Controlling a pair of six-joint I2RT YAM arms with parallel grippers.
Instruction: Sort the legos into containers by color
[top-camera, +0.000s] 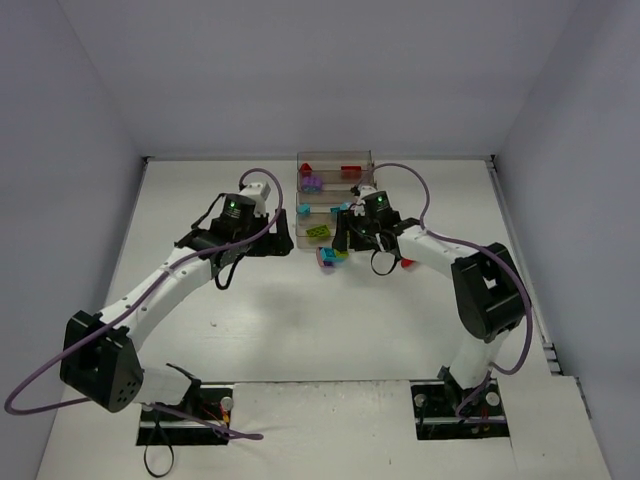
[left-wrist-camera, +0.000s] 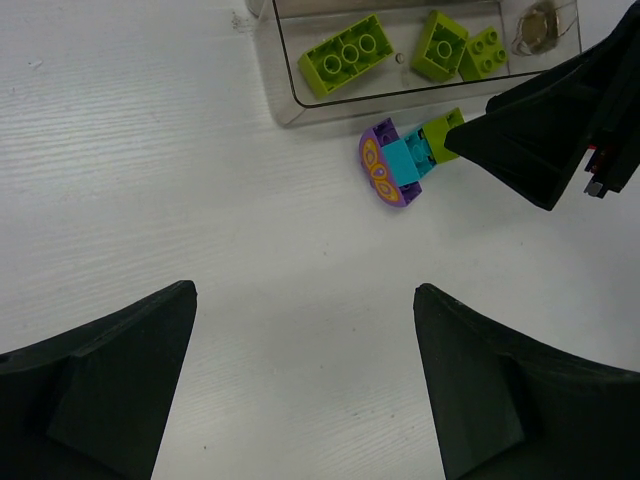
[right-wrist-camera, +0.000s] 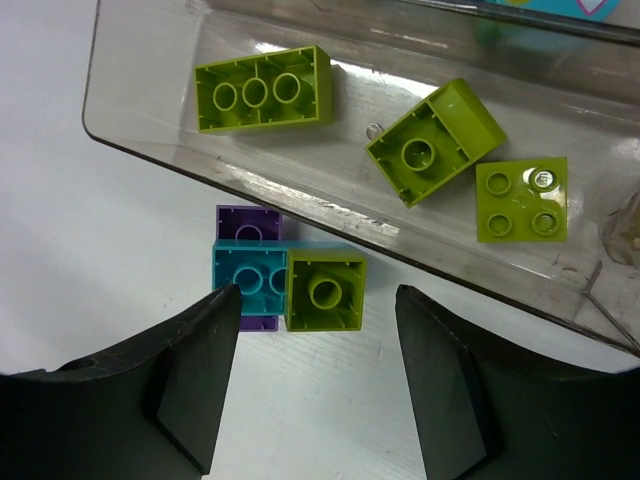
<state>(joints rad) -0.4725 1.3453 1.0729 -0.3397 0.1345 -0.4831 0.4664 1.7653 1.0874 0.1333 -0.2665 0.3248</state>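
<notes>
My right gripper should next move gently down a little and close around the stack's lime brick (top-camera: 342, 255) (right-wrist-camera: 326, 291) just below it, because that end of the stack is lined up between its fingers.
A stack of legos lies on the table just in front of the lowest container (right-wrist-camera: 130, 110): a lime brick (right-wrist-camera: 325, 292) joined to a cyan one (right-wrist-camera: 248, 280) over a purple one (right-wrist-camera: 248, 222). My right gripper (right-wrist-camera: 318, 295) is open and hovers right at this stack (top-camera: 330, 257), one finger on each side, with gaps showing. Three loose lime bricks (right-wrist-camera: 262, 88) lie in that tray. My left gripper (left-wrist-camera: 305, 300) is open over bare table a little left of the stack (left-wrist-camera: 400, 160), nothing between its fingers.
The tiered rack (top-camera: 335, 195) stands at the back centre, holding purple (top-camera: 312, 182) and red (top-camera: 350, 171) bricks on top and a cyan one (top-camera: 303, 209) in the middle. A red brick (top-camera: 406, 263) lies on the table beside the right forearm. White walls enclose the table.
</notes>
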